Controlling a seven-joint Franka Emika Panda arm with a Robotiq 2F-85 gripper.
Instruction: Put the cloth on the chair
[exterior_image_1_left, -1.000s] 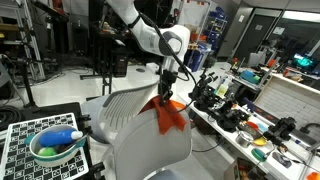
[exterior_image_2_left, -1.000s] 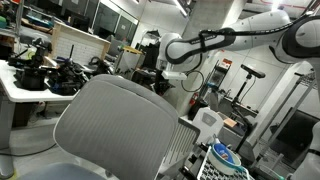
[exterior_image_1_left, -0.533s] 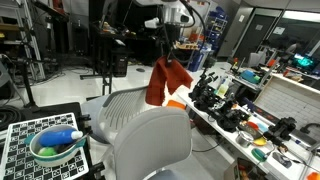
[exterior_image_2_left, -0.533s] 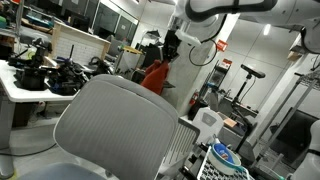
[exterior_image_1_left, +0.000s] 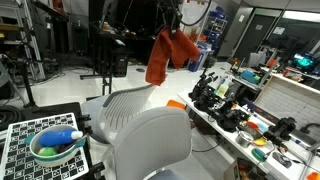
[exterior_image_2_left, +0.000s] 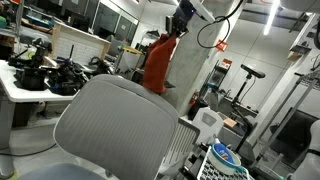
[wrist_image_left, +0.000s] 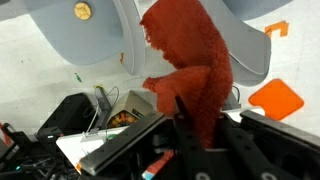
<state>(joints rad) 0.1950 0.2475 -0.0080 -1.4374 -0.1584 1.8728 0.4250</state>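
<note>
I will move my gripper toward the chair back's top edge (exterior_image_1_left: 128, 92) and lower it there.
The cloth (exterior_image_1_left: 168, 54) is a red-orange rag that hangs in the air, high above the grey mesh office chair (exterior_image_1_left: 140, 125). It shows in both exterior views, also as a long red drape (exterior_image_2_left: 157, 62) behind the chair back (exterior_image_2_left: 120, 125). My gripper (exterior_image_1_left: 172, 20) is shut on the cloth's top and holds it up near the frame's top edge (exterior_image_2_left: 181, 14). In the wrist view the cloth (wrist_image_left: 190, 65) hangs from between my fingers (wrist_image_left: 203, 130), with grey chair parts (wrist_image_left: 80, 45) far below.
A cluttered workbench (exterior_image_1_left: 240, 110) with black tools stands beside the chair. A bowl with a blue bottle (exterior_image_1_left: 57, 145) sits on a checkerboard surface. An orange patch (wrist_image_left: 276, 98) lies on the floor. Another bench with black gear (exterior_image_2_left: 40, 75) stands beyond the chair.
My gripper has risen steeply with the cloth, from just above the chair back to well above the chair, near the top of both exterior views.
</note>
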